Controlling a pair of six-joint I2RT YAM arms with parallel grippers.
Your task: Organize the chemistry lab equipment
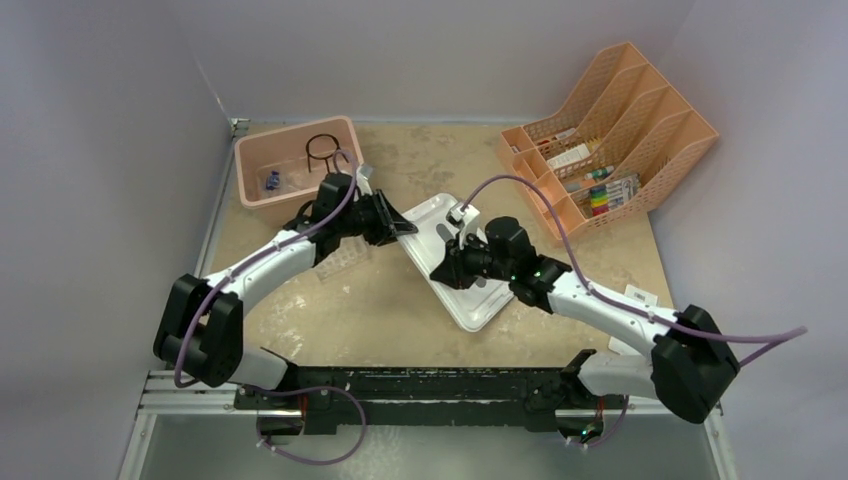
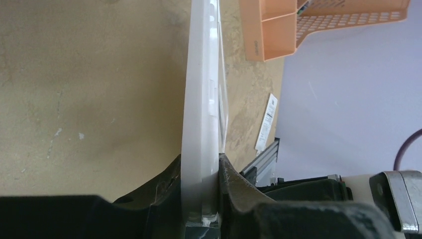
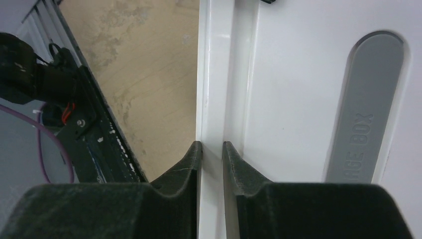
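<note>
I will lift my left gripper next, move it to the left in the top view, and lower the lid over the basket's opening [image 1: 291,167], because the pink basket is open.
A white storage-box lid [image 1: 472,305] is tilted above mid-table, and both grippers hold it. My left gripper [image 1: 405,228] is shut on its far left corner; in the left wrist view the lid's rim [image 2: 201,74] stands pinched edge-on in my left gripper [image 2: 200,162]. My right gripper [image 1: 445,270] is shut on the lid's left rim, and the right wrist view shows my right gripper [image 3: 212,147] clamped on that rim beside the lid's flat face [image 3: 298,99]. A black wire ring stand [image 1: 323,150] and a blue-capped vial [image 1: 272,181] sit in the pink basket [image 1: 290,197]. The clear tube rack [image 1: 338,255] lies under my left arm.
An orange slotted file organizer [image 1: 610,140] holding several small items stands at the back right, and its corner [image 2: 278,30] shows in the left wrist view. A white paper slip [image 1: 640,295] lies by the table's right edge. Purple walls close in the sides.
</note>
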